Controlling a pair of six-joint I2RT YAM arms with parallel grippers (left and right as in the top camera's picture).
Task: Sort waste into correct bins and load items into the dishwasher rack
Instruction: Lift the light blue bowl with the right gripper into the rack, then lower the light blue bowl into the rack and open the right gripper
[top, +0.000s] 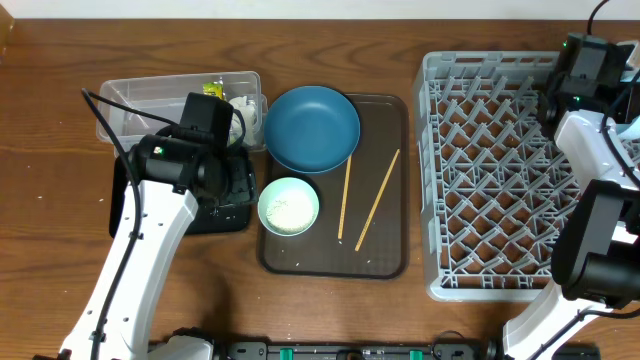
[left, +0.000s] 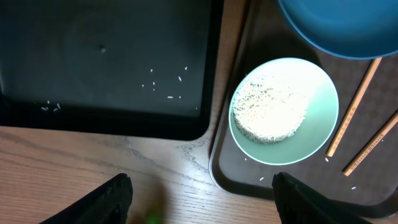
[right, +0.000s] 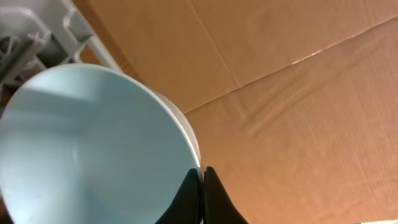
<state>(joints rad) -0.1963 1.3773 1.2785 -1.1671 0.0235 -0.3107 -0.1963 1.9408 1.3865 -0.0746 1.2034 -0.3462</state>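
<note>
The light-blue bowl hangs over the rack's edge, so my right gripper will move it to the left in the overhead view next, then down onto the rack's open slots (top: 532, 163).
My left gripper (left: 202, 186) hangs open and empty over bare wood, between the black tray (left: 106, 62) and the pale-green bowl (left: 283, 112). That bowl holds a pile of white rice (left: 270, 112) and sits on the brown serving tray (top: 385, 250) below the dark-blue bowl (top: 311, 127). Two chopsticks (top: 345, 195) (top: 377, 198) lie beside them. My right gripper (right: 202, 171) is shut on the rim of the light-blue bowl (right: 93, 143), at the far right edge of the dishwasher rack (top: 490, 170). The clear tub (top: 140, 100) holds a yellow-green wrapper (top: 213, 90) and white tissue (top: 243, 105).
A few loose rice grains (left: 168, 84) lie in the black tray, and a few more on the serving tray near the pale-green bowl. A brown cardboard surface (right: 298, 112) fills the background of the right wrist view. The left arm (top: 150, 230) crosses the table's left side.
</note>
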